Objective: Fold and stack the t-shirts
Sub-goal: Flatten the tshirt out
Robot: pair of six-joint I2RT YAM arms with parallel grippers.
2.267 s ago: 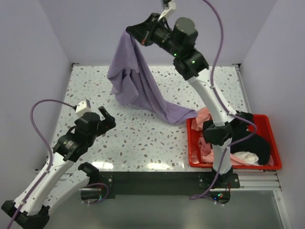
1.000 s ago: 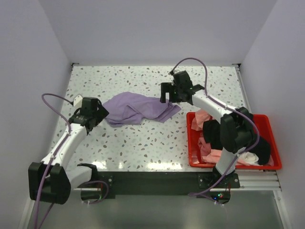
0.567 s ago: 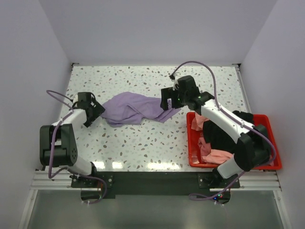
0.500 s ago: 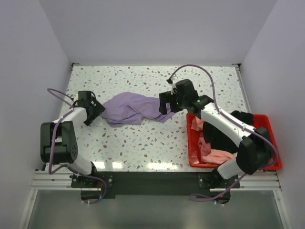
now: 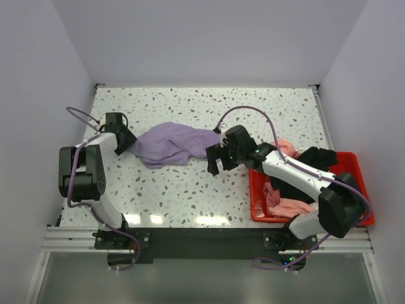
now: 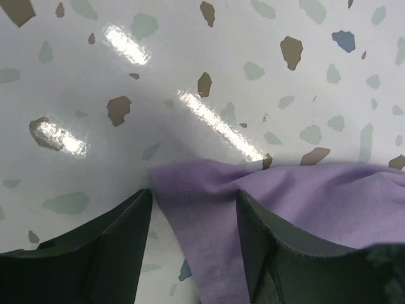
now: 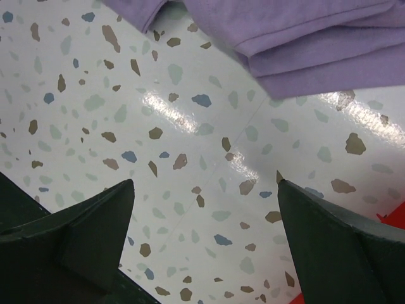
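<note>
My right gripper's open fingers are still over bare table, so they should go outward and down onto the purple shirt's near hem corner next.
The lavender-purple t-shirt (image 5: 174, 142) lies crumpled on the speckled table, left of centre. My left gripper (image 5: 128, 142) is low at its left end. In the left wrist view a fold of the purple shirt (image 6: 329, 196) runs between the two fingers of the left gripper (image 6: 194, 209), whose jaws are partly closed around it with some gap still showing. My right gripper (image 5: 214, 161) stands open over bare table just in front of the shirt's right end. In the right wrist view the shirt (image 7: 304, 38) lies beyond the right gripper (image 7: 205, 196), which holds nothing. Salmon-pink (image 5: 288, 208) and black (image 5: 316, 158) t-shirts lie in the bin.
A red plastic bin (image 5: 364, 218) stands at the table's near right corner, with clothes spilling over its far-left rim. Its red corner (image 7: 395, 215) shows at the right edge of the right wrist view. Walls enclose the table on the left, right and back.
The right gripper has moved off the shirt's right end, toward the near side and slightly left, now open. The left gripper's jaws have narrowed around the shirt's left edge.
</note>
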